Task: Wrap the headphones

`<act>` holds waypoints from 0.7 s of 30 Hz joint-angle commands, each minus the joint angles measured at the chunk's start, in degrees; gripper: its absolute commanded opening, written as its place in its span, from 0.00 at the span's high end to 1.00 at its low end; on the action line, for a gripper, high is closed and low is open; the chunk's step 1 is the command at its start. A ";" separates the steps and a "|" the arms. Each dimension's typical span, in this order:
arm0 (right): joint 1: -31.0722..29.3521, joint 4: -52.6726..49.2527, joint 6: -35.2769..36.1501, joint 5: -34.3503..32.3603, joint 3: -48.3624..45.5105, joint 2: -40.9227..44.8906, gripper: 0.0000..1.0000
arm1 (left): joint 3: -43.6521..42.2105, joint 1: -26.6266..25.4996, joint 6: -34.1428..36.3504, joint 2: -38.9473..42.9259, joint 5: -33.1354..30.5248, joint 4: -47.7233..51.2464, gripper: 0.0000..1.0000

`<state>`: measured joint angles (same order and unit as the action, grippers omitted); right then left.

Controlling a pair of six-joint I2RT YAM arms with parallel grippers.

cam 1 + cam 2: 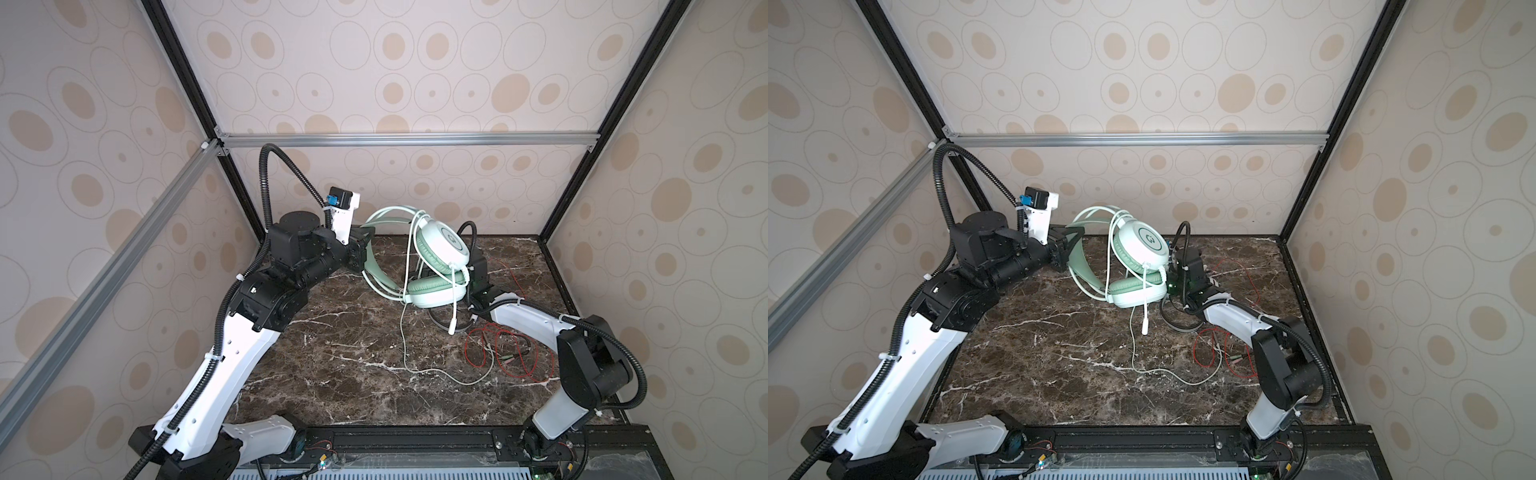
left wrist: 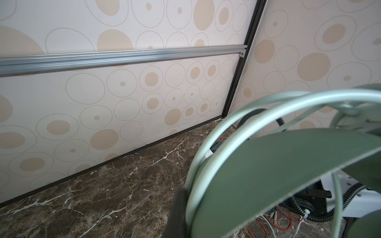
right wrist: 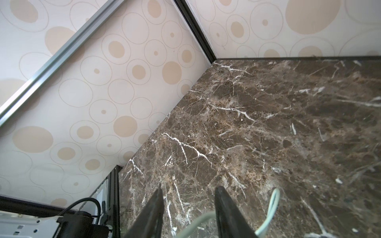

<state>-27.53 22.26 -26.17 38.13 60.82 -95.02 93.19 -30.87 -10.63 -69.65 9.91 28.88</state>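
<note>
The robot's right gripper will next slide low under the ear cups toward the hanging pale cable (image 1: 402, 316) (image 3: 197, 223) and close its fingers, since the cable hangs lower than the gripper and isn't within reach of the fingers yet.
The mint-green headphones (image 1: 442, 245) (image 1: 1142, 245) hang above the marble table (image 1: 332, 365) in both top views. My left gripper (image 1: 368, 249) (image 1: 1073, 245) is shut on their headband (image 2: 268, 175). The pale cable (image 1: 405, 332) loops over the band by the ear cups, drops down and trails across the table. My right gripper (image 3: 189, 187) is open low over the marble, and the pale cable (image 3: 198, 220) passes loosely between its fingers. In the top views its fingers are hidden behind the ear cups. Of the white-and-black headphones only a dark arc (image 1: 440, 326) and the thin red cable (image 1: 515, 357) (image 1: 1237, 353) show.
Patterned walls and black frame posts close in the table at the back and on both sides. The right forearm (image 1: 528, 316) lies low over the red cable. A white stub (image 1: 453, 326) dangles below the mint ear cups.
</note>
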 commanded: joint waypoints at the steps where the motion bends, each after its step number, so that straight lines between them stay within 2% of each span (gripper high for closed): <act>1: -0.04 4.52 -2.47 1.01 -1.00 -0.86 0.63 | 5.06 -0.33 -4.36 -0.34 -0.15 -4.32 1.00; 11: -0.52 8.09 -4.70 1.07 0.00 -4.07 0.65 | 7.35 -0.22 -5.83 -2.64 1.30 -4.88 1.00; 21: -2.00 10.41 -6.47 0.63 2.64 -8.34 0.57 | 6.71 -0.11 -7.46 -2.86 1.34 -6.27 1.00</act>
<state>-28.97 29.80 -31.22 38.81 61.87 -102.10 96.79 -30.87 -14.22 -73.45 10.17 28.75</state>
